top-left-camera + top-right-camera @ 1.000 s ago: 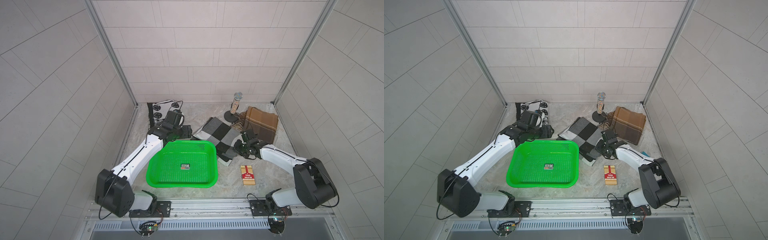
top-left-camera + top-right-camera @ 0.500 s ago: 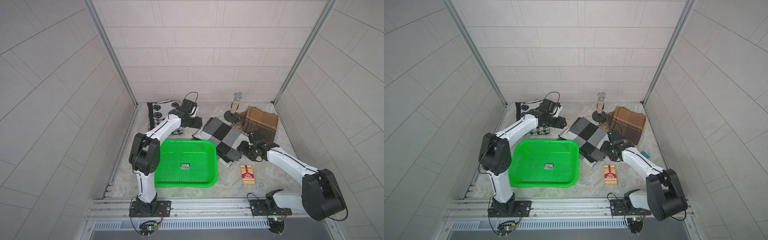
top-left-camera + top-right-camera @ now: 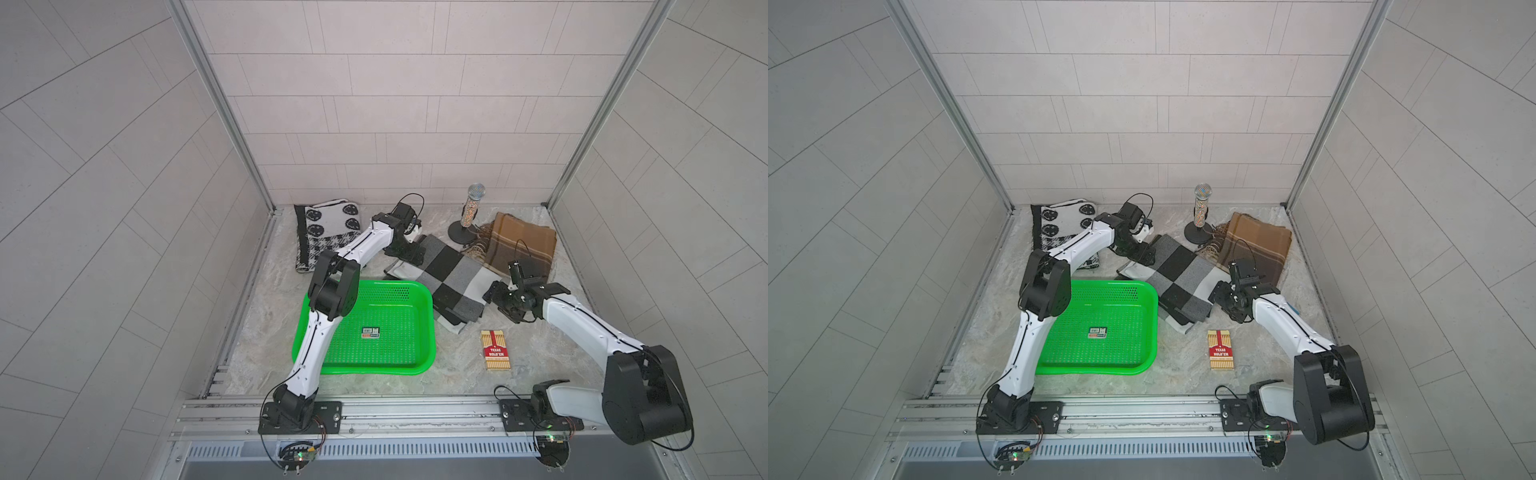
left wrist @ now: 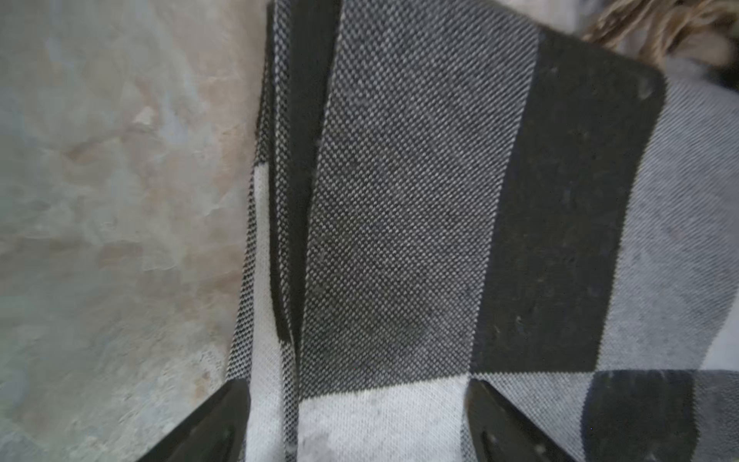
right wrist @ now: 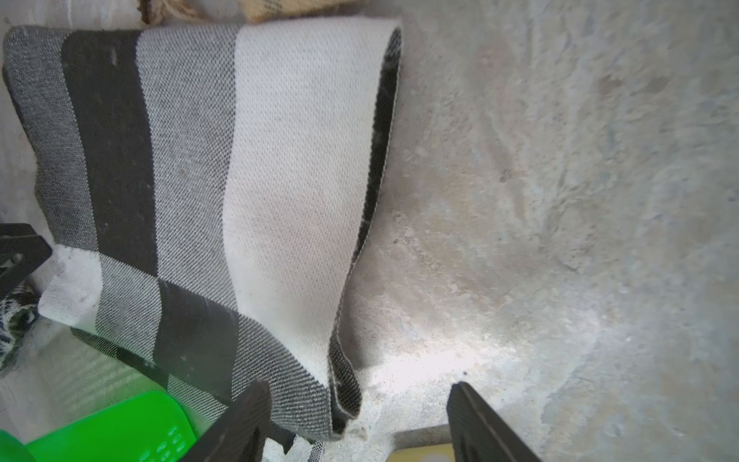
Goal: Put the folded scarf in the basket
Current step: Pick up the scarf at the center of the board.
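Note:
The scarf's white side edge (image 3: 481, 293) (image 5: 335, 348) will be between my right gripper's fingers once I lower them toward the scarf's middle next, and then I will close them.
The folded scarf (image 3: 444, 278), checked in black, grey and white, lies flat on the marble floor just behind and right of the green basket (image 3: 365, 370); both show in both top views. My left gripper (image 3: 409, 255) hangs over the scarf's far left corner, jaws open and straddling the layered edge (image 4: 400, 200). My right gripper (image 3: 492, 293) sits low at the scarf's right side, open, with a folded corner (image 5: 240, 160) lying between its fingers. The basket (image 3: 1096, 370) holds only a small sticker.
A brown plaid scarf (image 3: 521, 245) and a glittery microphone on a stand (image 3: 467, 216) are at the back right. A black-and-white patterned knit (image 3: 324, 228) lies at the back left. A red card box (image 3: 494, 349) is right of the basket. Tiled walls enclose three sides.
My left arm swung from the basket's far rim over to the scarf's far corner and opened wider. The right gripper opened from shut at the scarf's right edge.

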You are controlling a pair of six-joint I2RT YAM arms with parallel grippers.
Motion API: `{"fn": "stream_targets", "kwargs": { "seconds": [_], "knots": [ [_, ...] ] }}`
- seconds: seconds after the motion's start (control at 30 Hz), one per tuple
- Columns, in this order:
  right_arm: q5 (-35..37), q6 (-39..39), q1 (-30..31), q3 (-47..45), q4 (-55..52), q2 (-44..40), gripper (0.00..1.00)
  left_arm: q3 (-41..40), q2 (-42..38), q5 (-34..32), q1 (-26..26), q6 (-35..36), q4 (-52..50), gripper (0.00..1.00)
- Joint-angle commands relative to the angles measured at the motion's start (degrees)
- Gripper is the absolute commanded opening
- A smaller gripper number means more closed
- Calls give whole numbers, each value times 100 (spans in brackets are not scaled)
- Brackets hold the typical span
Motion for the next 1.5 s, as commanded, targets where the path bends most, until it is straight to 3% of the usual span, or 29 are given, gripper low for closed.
{"fn": "stream_targets", "kwargs": {
  "seconds": [0.0,0.13,0.5,0.8,1.07,1.17,1.33,1.47],
  "knots": [
    [-243,-79,-19,100,-31,171,74,284,181,-141,7,168,-340,92],
    [-440,26,-18,23,220,319,73,385,300,-260,6,212,-338,92],
    [-624,144,-18,14,561,680,73,625,701,280,-91,155,-342,91],
    [-741,221,-22,88,805,1064,72,627,852,207,-290,168,-478,84],
    [-861,324,-23,152,1065,1444,68,595,823,294,-392,67,-543,57],
    [-926,402,-21,98,1240,1559,62,573,826,358,-398,9,-533,45],
    [-1073,525,-15,29,1539,1800,56,352,675,594,-398,-222,-270,39],
    [-1142,597,5,17,1759,2004,44,256,575,785,-398,-411,-78,24]
  ]
}}
